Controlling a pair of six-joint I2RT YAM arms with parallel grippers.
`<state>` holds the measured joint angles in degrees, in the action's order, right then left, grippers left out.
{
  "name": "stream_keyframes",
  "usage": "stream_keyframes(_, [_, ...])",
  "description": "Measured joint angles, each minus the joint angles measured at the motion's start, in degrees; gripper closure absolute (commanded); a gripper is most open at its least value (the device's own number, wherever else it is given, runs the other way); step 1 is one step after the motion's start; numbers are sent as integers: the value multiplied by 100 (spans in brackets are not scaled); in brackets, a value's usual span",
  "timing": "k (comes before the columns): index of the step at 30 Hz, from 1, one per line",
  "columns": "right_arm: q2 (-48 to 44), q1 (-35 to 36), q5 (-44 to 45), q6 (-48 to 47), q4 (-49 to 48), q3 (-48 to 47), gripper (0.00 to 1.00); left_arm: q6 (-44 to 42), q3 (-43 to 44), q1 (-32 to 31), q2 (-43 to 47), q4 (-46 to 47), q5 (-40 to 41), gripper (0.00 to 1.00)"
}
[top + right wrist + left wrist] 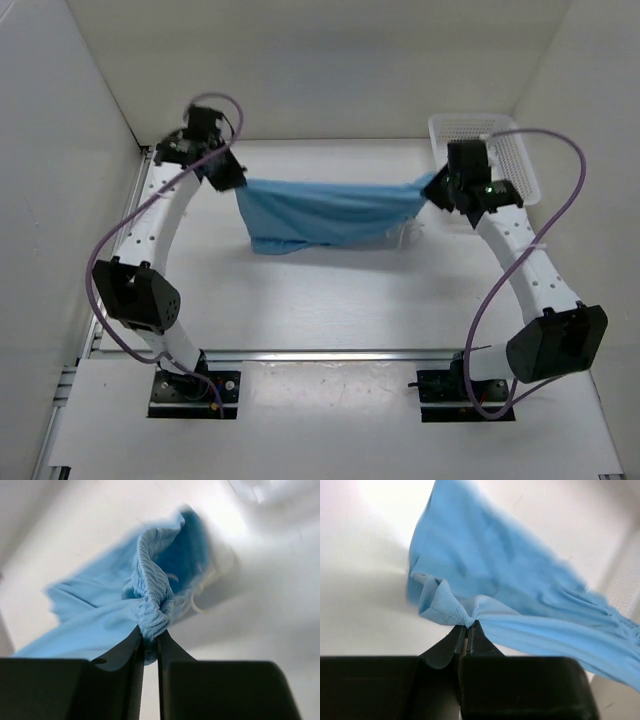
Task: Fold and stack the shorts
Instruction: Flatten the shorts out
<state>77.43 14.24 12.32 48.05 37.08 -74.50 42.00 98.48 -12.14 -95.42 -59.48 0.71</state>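
My right gripper should lift the waistband high, then come down over the far tabletop (405, 164) beside the basket and let it go, because the shorts hang bunched and folded.
The light blue shorts (325, 212) hang stretched between both grippers above the far part of the white table, the lower edge sagging to the surface. My left gripper (236, 180) is shut on a thin hem corner of the shorts (451, 611); its tips (467, 626) pinch the cloth. My right gripper (437, 190) is shut on the gathered elastic waistband (152, 615), bunched between its fingers (150, 636). A white drawstring (200, 605) loops down beside the waistband.
A white plastic mesh basket (500, 150) stands at the far right corner, just behind the right wrist. White enclosure walls close in the left, right and back. An aluminium rail (330, 353) runs across in front of the arm bases.
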Motion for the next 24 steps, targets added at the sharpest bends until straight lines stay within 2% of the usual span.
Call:
stream_keyframes(3, [149, 2, 24, -470, 79, -1200, 100, -111, 1558, 138, -210, -289, 129, 90])
stream_keyframes(6, [85, 2, -85, -898, 319, -1993, 100, -149, 2391, 195, -22, -487, 144, 90])
stream_keyframes(9, [-57, 2, -363, -1318, 629, -2551, 100, -149, 2577, 186, 472, -621, 142, 90])
stream_keyframes(15, [-920, 15, -1027, -1926, 1362, -2767, 100, -59, 2612, 205, 1729, -822, 116, 90])
stream_keyframes(24, [-1915, 57, -1963, -2232, 1847, -4070, 100, 103, 3958, 205, 3005, -1119, 116, 90])
